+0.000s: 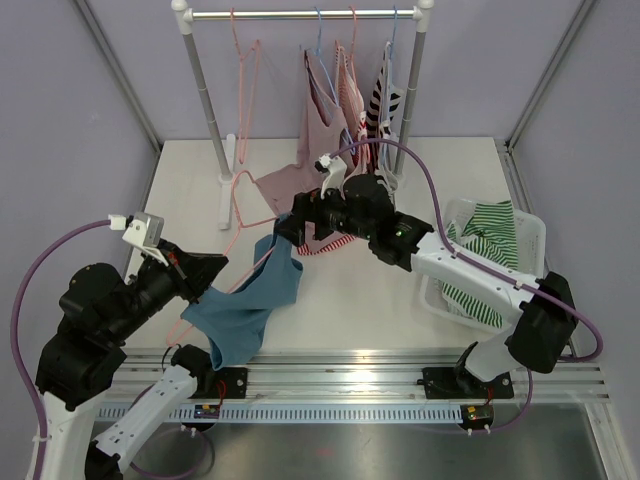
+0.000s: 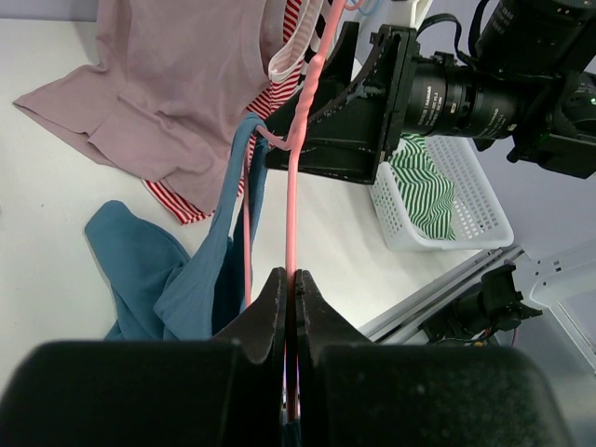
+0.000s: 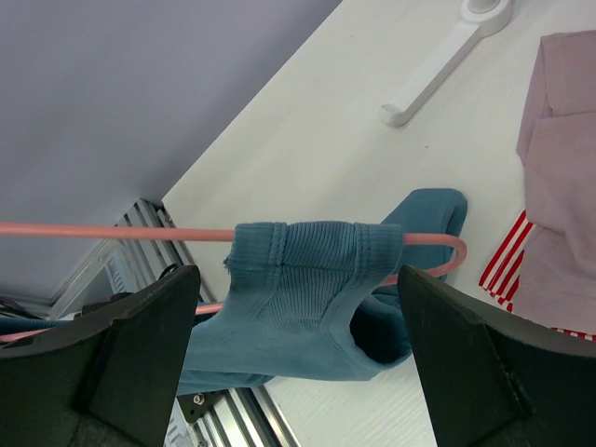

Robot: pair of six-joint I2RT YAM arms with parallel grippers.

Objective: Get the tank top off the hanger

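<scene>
My right gripper draws its open fingers together from both sides onto the blue shoulder strap over the hanger's wire (image 1: 280,225) (image 3: 303,256) next, since that strap lies between them.
The blue tank top (image 1: 240,305) hangs from a pink wire hanger (image 1: 250,272) and trails onto the table. My left gripper (image 1: 215,268) is shut on the hanger's wire (image 2: 291,186), as the left wrist view (image 2: 291,279) shows, with the top (image 2: 149,270) draped to its left. My right gripper (image 1: 285,232) is open at the hanger's far end. In the right wrist view its jaws (image 3: 296,279) stand wide on either side of the blue shoulder strap (image 3: 317,270), which is looped over the hanger (image 3: 112,230). The jaws do not touch the strap.
A clothes rack (image 1: 305,14) at the back holds an empty pink hanger (image 1: 240,120) and several garments. A mauve top (image 1: 290,180) and a red-striped garment (image 1: 325,243) hang from the rack and trail onto the table. A white basket (image 1: 530,235) at the right holds a green-striped garment (image 1: 490,235).
</scene>
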